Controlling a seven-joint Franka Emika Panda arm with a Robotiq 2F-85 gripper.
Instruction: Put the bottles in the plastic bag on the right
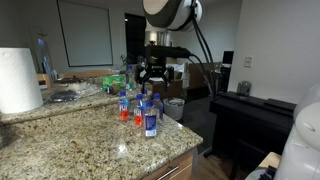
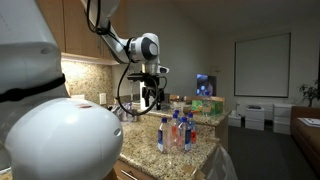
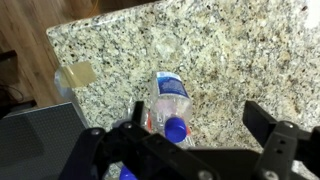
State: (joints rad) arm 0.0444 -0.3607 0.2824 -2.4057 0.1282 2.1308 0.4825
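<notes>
The blue cap of the upright bottle is lower than my gripper and further outward. I will move my gripper outward and down onto the cap next, so the fingers can go on both sides of it.
Several small clear bottles with blue caps and blue labels, some holding red liquid, stand clustered near the granite counter's end in both exterior views. My gripper hangs above the cluster, open and empty. In the wrist view the gripper has its black fingers spread wide, and one bottle with a blue cap stands just below, close to one finger. A pale translucent sheet, possibly the plastic bag, hangs at the counter's end.
A white paper towel roll stands on the granite counter. Green and other items lie behind the bottles. A dark piano stands beyond the counter's end. The counter edge drops to wood floor.
</notes>
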